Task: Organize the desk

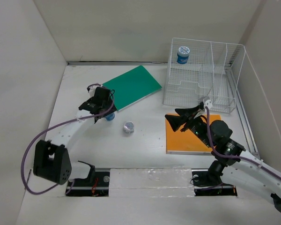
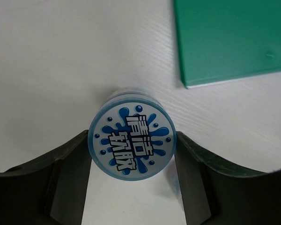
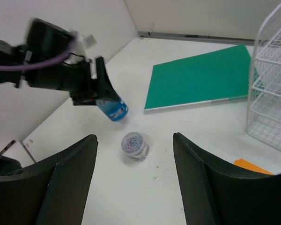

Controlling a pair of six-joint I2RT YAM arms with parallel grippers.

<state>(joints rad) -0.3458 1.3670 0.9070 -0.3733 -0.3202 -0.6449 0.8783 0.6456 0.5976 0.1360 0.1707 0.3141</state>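
Observation:
My left gripper rises outward next, then lowers onto the free mesh (image 1: 179, 74) beside a matching blue jar and releases. That jar already stands in the wire-mesh rack.
My left gripper (image 1: 104, 111) is shut on a small blue jar (image 1: 110, 116) with a splash-pattern lid (image 2: 131, 146), just off the near corner of a green folder (image 1: 131, 86). In the right wrist view the jar (image 3: 113, 109) hangs tilted from the left gripper above the white desk (image 1: 145, 152). My right gripper (image 1: 174, 119) is open and empty over an orange folder (image 1: 187, 140); its jaws (image 3: 135, 137) point at a clear jar of coloured paper clips (image 3: 135, 146), which also shows in the top view (image 1: 128, 127).
A white wire-mesh rack (image 1: 203, 89) stands at the back right, with a second blue jar (image 1: 183, 54) in its left compartment. Off-white wall panels enclose the desk on the left, back and right.

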